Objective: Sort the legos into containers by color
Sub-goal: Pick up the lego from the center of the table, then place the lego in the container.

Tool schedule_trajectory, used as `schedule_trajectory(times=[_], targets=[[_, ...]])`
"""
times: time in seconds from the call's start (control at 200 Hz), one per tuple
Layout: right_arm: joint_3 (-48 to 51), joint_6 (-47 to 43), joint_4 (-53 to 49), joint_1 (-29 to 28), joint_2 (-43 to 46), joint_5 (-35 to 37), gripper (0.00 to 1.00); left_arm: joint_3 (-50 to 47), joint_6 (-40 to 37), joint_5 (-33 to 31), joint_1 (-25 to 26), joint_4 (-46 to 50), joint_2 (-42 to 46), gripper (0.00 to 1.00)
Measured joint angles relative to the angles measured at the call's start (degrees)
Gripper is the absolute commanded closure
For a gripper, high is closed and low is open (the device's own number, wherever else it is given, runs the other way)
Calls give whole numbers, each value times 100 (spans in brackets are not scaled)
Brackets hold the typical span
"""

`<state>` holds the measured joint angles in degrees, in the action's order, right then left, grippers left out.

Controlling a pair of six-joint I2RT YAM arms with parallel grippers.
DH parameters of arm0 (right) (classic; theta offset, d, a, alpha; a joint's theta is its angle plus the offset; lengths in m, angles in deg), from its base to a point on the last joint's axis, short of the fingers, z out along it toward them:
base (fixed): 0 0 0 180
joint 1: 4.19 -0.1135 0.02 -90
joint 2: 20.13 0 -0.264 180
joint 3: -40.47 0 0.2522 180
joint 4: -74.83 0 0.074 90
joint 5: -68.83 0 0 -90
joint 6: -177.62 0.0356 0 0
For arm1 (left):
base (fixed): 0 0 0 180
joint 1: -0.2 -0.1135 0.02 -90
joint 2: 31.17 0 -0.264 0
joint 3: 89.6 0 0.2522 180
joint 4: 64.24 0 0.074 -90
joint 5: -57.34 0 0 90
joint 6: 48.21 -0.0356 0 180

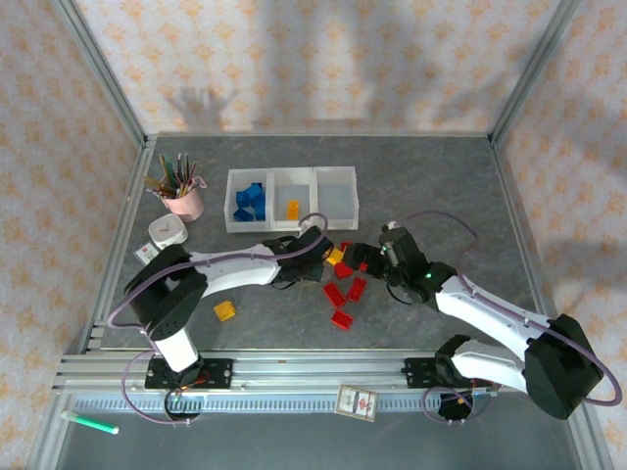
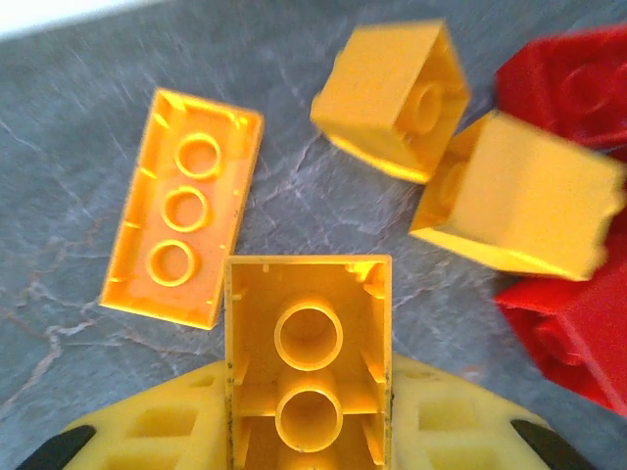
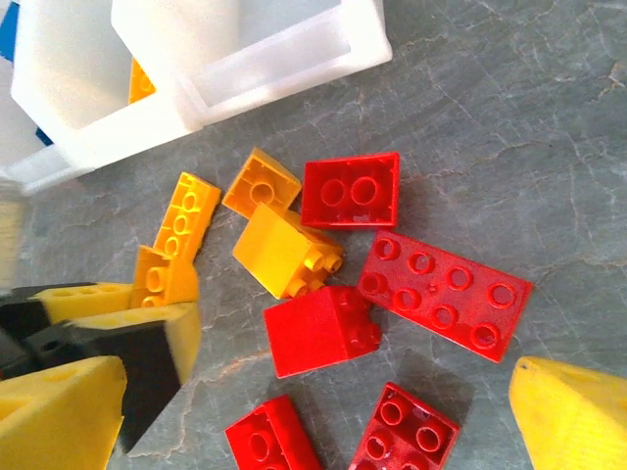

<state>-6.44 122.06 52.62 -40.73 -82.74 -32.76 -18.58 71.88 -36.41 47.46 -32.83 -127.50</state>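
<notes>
I should lift the yellow brick and swing my left gripper outward before I release the brick over the middle container.
My left gripper [image 2: 309, 416] is shut on a yellow brick [image 2: 309, 343], its hollow underside facing the camera, just above the table. Three more yellow bricks [image 2: 186, 220] [image 2: 392, 93] [image 2: 519, 196] lie ahead of it, with red bricks [image 2: 573, 333] to the right. In the top view this gripper [image 1: 320, 257] is at the pile's left edge. My right gripper [image 3: 313, 421] hangs open over several red bricks, a square one [image 3: 318, 328] and a long one [image 3: 446, 289] among them. The white containers [image 1: 333, 181] hold blue bricks [image 1: 250, 203] on the left and a yellow brick [image 1: 292, 209] in the middle.
A lone yellow brick [image 1: 224, 311] lies at the front left. A pink cup of pens [image 1: 183, 196] and a small white object [image 1: 168, 232] stand left of the containers. Metal frame rails [image 1: 127, 108] border the table. The two grippers are close together over the pile.
</notes>
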Motion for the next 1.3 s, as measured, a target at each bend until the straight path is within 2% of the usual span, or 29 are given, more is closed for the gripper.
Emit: schedule_trajectory(times=[0.19, 0.355, 0.511, 0.686, 0.746, 0.816, 0.906, 1.161, 1.301], targets=[[-308, -24, 48, 0, -11, -138, 0, 85, 107, -313, -57, 149, 640, 77], [-535, -63, 221, 0, -234, -201, 0, 575, 142, -643, -452, 295, 625, 78], [-608, -63, 323, 0, -448, -190, 0, 1200, 138, -855, -999, 293, 227, 78], [-772, -83, 389, 11, -719, -153, 0, 1947, 127, -955, -1438, 269, -708, 77], [-804, -90, 402, 24, -785, -149, 0, 2177, 92, -994, -1517, 275, -1021, 73], [-831, -109, 422, 33, -844, -149, 0, 2441, 68, -1010, -1585, 295, -1349, 62], [-885, -131, 422, 33, -892, -151, 0, 2717, -11, -1023, -1648, 321, -1668, 56], [-964, -195, 422, 33, -896, -162, 0, 2946, -74, -1019, -1694, 450, -1746, 49], [-964, -313, 402, 33, -896, -264, 0, 2590, -116, -796, -1687, 448, -1316, 45]])
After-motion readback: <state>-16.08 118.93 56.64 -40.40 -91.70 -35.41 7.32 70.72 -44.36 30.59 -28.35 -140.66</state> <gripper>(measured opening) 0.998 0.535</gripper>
